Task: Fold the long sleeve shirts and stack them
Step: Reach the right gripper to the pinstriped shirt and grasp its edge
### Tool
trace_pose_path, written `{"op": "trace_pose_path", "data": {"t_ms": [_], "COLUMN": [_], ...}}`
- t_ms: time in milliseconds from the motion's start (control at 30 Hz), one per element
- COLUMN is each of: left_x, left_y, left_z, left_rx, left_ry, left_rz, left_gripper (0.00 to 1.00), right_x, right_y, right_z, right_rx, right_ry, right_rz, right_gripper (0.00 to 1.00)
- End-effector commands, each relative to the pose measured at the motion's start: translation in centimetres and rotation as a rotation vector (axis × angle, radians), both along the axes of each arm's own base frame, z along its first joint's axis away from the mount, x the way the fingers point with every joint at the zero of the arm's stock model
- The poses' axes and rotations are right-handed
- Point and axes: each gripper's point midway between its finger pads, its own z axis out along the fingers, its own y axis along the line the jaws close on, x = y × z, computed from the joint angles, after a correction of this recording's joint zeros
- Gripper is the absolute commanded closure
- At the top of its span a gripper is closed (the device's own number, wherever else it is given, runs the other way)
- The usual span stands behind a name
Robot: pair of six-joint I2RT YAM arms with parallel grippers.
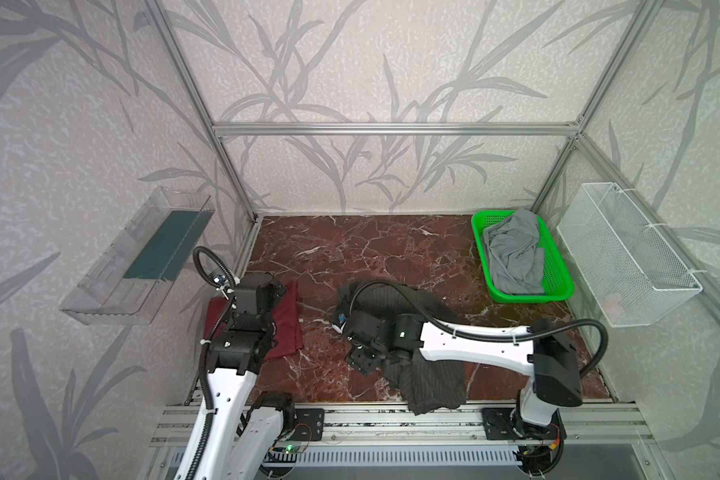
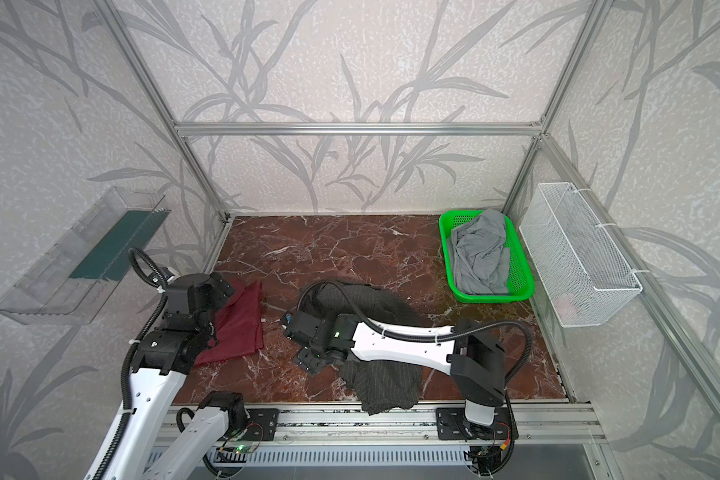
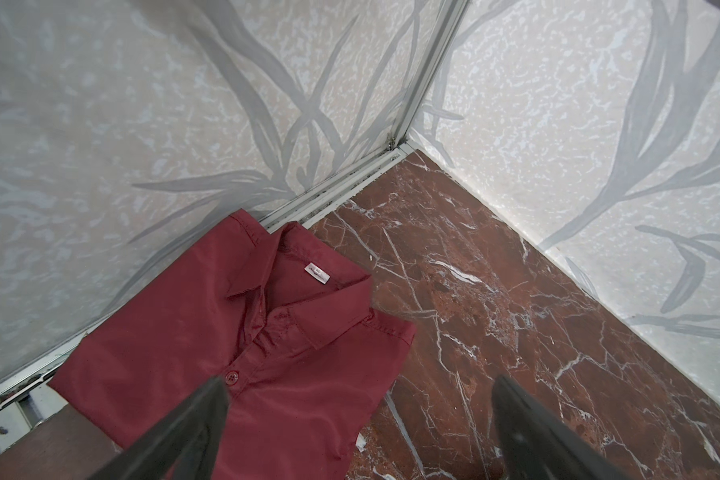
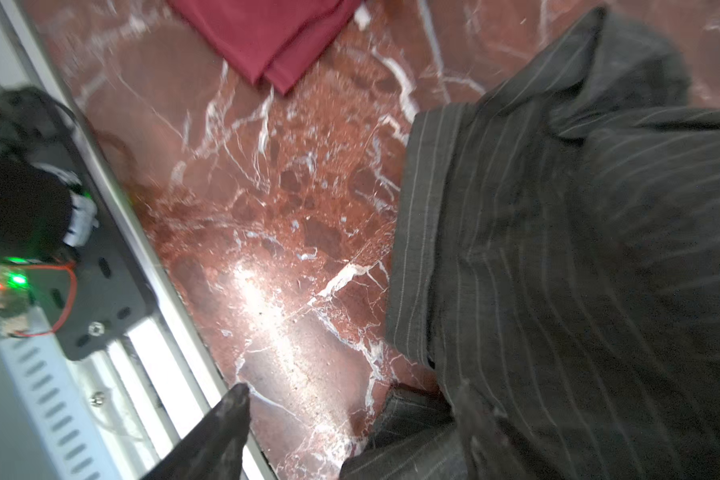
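Next, my right gripper will lower outward onto the stitched hem band (image 4: pixel 414 292) of the pinstriped shirt, since that raised border lies below and outward of its open fingers.
A charcoal-grey pinstriped shirt (image 1: pixel 429 382) (image 2: pixel 385 384) lies crumpled near the table's front middle, one end draped over the front edge. The right arm reaches across it. My right gripper (image 4: pixel 354 409) hangs open at the shirt's left border (image 4: pixel 558 249), one finger over the striped cloth and the other over the table's front edge. A neatly folded maroon shirt (image 1: pixel 287 320) (image 2: pixel 242 324) (image 3: pixel 225 332) lies at the front left, collar up and buttoned. My left gripper (image 3: pixel 360 401) hovers open above its right edge, holding nothing.
A green basket (image 1: pixel 562 291) with a crumpled light grey cloth (image 1: pixel 516 253) stands at the back right. A white wire basket (image 1: pixel 628 253) hangs on the right wall and a clear plastic tray (image 1: pixel 113 282) on the left wall. Metal rails (image 1: pixel 391 419) run along the front.
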Motion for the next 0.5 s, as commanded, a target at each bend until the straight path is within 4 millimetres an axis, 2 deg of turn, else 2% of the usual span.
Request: {"op": "trace_pose_path", "data": {"t_ms": [0, 133, 233, 400, 467], "left_x": [-0.9, -1.1, -1.2, -1.1, -1.1], "left_y": [1.0, 1.2, 1.2, 1.2, 1.2], "left_z": [0.6, 0.7, 0.8, 0.8, 0.8], "left_rx": [0.009, 0.016, 0.017, 0.020, 0.020], "left_ry": [-0.006, -0.008, -0.012, -0.010, -0.010], "left_rz": [0.069, 0.076, 0.075, 0.075, 0.074], "left_gripper": [0.01, 0.01, 0.01, 0.01, 0.01], "right_x": [0.8, 2.1, 3.3, 6.2, 6.8], "right_y": [-0.1, 0.4, 0.6, -0.2, -0.3], "right_z": [-2.2, -4.9, -6.5, -8.9, -9.5], "right_rx": [-0.127, -0.209, -0.205, -0.209, -0.201], "right_ry": [-0.011, -0.025, 0.000, 0.069, 0.093], "right_rz": [0.027, 0.024, -0.011, -0.090, -0.099], "right_gripper": [0.23, 0.25, 0.26, 0.31, 0.33]}}
